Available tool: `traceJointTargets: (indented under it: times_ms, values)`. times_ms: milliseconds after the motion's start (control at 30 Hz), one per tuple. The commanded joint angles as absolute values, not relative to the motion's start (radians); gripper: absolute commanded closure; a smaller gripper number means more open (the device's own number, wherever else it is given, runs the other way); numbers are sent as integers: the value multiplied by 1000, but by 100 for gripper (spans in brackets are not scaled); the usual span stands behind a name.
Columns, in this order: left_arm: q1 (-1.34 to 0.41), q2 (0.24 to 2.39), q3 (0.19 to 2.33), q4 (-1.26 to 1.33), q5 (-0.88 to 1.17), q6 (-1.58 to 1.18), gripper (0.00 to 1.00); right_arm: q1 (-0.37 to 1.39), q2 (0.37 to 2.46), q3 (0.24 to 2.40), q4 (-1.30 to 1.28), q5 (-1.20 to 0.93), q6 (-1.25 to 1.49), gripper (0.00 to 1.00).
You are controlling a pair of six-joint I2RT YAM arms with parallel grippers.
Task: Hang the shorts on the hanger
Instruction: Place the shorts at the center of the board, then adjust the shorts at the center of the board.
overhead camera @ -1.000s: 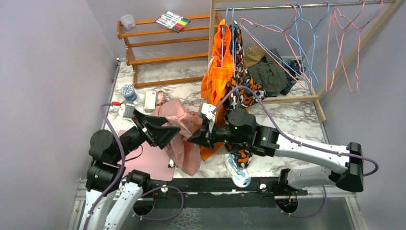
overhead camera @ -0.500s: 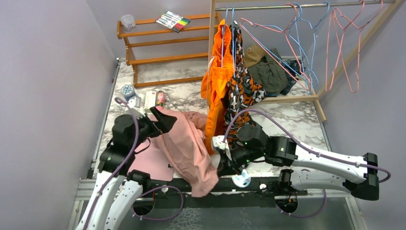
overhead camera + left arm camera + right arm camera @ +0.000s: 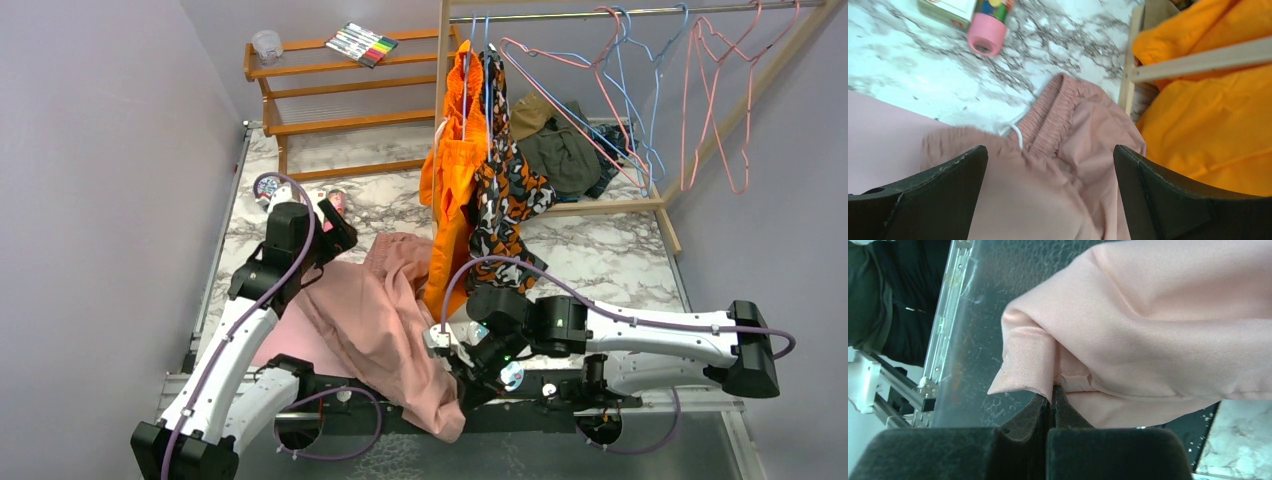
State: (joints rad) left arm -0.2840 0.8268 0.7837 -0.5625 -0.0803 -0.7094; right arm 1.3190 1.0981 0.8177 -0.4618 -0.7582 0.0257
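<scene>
I will next move my left gripper down and back onto the fold of the shorts' waistband edge by the white drawstring, because that is below and back from its fingers.
The dusty-pink shorts lie stretched from mid-table over the near edge. My right gripper is shut on a corner of their hem, seen close in the right wrist view, where the shorts hang past the table's front. My left gripper is open and empty above the gathered waistband and white drawstring; its jaws stand wide apart. Pink wire hangers hang on the rail at the back right, one tilted.
An orange garment and a camouflage garment hang on blue hangers at the rail's left end. A pink mat lies under the shorts at the left. A wooden shelf, small bottle, dark clothes pile and rack post stand behind.
My right gripper has pulled the hem toward the near edge, stretching the shorts out. My left gripper has moved away toward the back of the table and now stands open over the waistband.
</scene>
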Motion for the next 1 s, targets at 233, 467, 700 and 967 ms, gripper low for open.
traceJointTargets:
  times_ms: [233,467,700,967]
  values:
    - [-287,827,877,-828,-370,-777,1,1348,1025,809,-492,-728,82,99]
    - [-287,830,787,-815,-181,-790,2,1349,1038,790,-466,-743,112,99]
    - [-288,867,692,-656,73,-696,7,1348,1047,779,-450,-765,130,99]
    - [-341,905,637,-619,148,-687,23,1349,1058,821,-490,-728,112,60]
